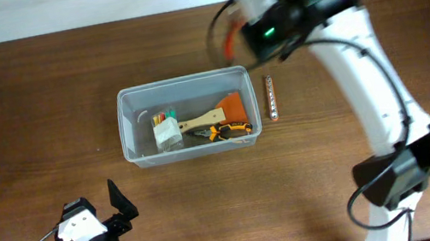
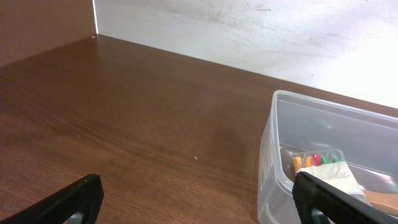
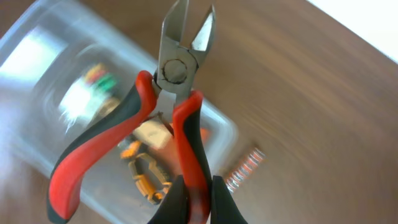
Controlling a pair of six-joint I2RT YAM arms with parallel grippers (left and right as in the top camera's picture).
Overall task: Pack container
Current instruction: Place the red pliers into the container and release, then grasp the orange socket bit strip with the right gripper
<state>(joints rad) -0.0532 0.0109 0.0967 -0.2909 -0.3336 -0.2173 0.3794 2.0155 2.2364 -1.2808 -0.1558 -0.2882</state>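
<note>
My right gripper moves down and to the left in the overhead view next, to the bare space by the small clear box, lowers the pliers and releases.
The clear plastic container [image 1: 188,116] stands mid-table; it also shows in the left wrist view [image 2: 273,162] and, blurred, in the right wrist view [image 3: 37,56]. Inside lie a small clear box with coloured bits [image 1: 166,130], a wooden-handled orange scraper [image 1: 218,113] and yellow-black pliers [image 1: 230,130]. My right gripper [image 3: 198,190] is shut on one handle of red-and-black cutting pliers [image 3: 177,81], held high above the container's right end; in the overhead view it is near the back [image 1: 246,16]. My left gripper [image 1: 104,209] is open and empty near the front left.
A copper-coloured spring-like rod [image 1: 272,98] lies on the table just right of the container; it also shows in the right wrist view [image 3: 244,167]. The table's far edge meets a white wall [image 2: 249,31].
</note>
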